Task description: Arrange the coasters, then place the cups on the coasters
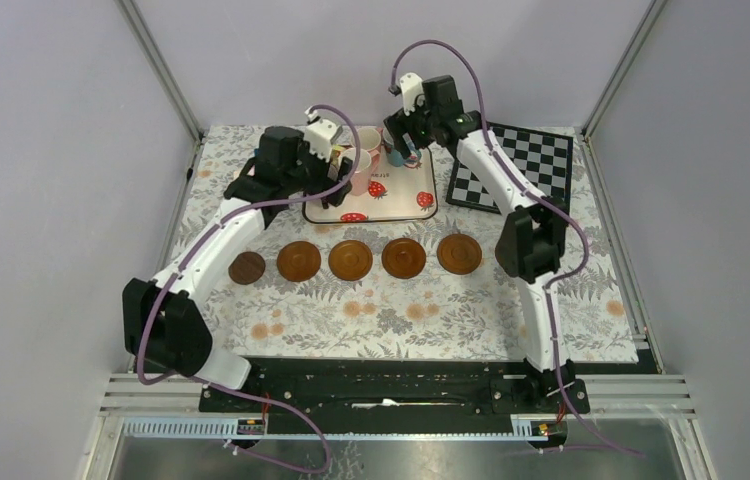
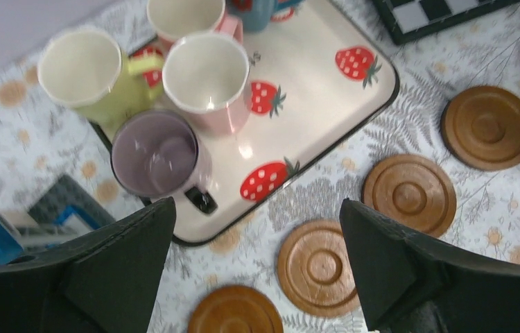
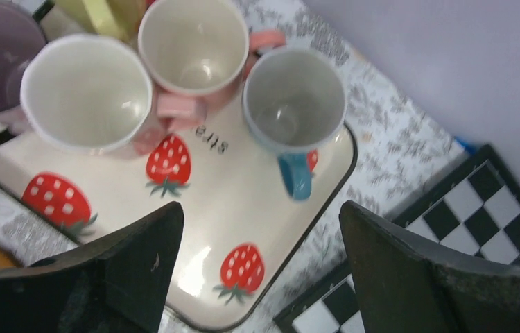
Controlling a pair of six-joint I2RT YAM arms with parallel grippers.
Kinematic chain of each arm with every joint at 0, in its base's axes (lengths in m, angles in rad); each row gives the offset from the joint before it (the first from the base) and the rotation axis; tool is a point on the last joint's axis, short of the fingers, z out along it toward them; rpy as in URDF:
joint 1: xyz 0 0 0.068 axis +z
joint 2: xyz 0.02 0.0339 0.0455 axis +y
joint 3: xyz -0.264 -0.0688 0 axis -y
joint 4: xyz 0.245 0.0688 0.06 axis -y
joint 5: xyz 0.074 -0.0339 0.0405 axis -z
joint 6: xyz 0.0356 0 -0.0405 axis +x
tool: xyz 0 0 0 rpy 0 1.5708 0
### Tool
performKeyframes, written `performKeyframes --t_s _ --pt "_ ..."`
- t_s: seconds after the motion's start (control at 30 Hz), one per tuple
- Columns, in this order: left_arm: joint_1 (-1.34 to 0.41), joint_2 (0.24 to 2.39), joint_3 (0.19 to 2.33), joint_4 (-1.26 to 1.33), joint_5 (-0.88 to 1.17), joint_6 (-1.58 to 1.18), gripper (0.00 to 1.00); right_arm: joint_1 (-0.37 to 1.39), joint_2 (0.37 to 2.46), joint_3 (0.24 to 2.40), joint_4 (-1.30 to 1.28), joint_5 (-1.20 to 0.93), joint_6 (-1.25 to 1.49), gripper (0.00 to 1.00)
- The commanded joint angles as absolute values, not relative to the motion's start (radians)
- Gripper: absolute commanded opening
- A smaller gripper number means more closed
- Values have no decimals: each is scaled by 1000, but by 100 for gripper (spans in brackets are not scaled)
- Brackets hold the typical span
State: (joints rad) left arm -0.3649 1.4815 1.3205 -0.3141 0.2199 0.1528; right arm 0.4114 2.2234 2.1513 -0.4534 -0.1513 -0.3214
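Observation:
I will move my right gripper down next, with its open fingers on both sides of the light blue cup's handle, because that handle points away from the other cups over bare tray.
Several brown coasters lie in a row on the cloth, from a small dark coaster (image 1: 247,268) on the left to a coaster (image 1: 460,254) on the right. The left wrist view shows a coaster (image 2: 319,267) below the jaws. On the strawberry tray (image 1: 396,200) stand a mauve cup (image 2: 153,152), a yellow-green cup (image 2: 80,66), a pale pink cup (image 3: 87,90), a pink cup (image 3: 191,45) and a light blue cup (image 3: 292,97). My left gripper (image 2: 256,205) hovers open over the tray's near-left corner, holding nothing. My right gripper (image 3: 261,206) hangs open and empty above the tray's right part.
A black-and-white chessboard (image 1: 516,165) lies right of the tray, close under the right arm. The floral cloth (image 1: 401,320) covers the table. Grey walls with metal posts stand along the back and sides. In the top view both wrists hide some of the cups.

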Motion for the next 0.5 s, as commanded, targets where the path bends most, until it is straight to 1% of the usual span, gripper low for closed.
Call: performKeyframes --t_s 0.0,0.07,0.13,0.33,0.47 --pt "-337 1406 1269 -343 234 99 99 399 2403 2422 -622 -170 -380 89" --pt "-329 1382 1259 -357 242 95 99 392 2478 2547 -682 -170 -395 88" --pt "-325 1361 1246 -365 245 92 99 383 2513 2600 -707 -172 -411 89" --pt "-315 1309 1201 -349 240 79 99 365 2496 2463 -626 -190 -440 88" --pt "-313 1295 1192 -345 243 70 99 361 2525 2457 -593 -188 -442 85"
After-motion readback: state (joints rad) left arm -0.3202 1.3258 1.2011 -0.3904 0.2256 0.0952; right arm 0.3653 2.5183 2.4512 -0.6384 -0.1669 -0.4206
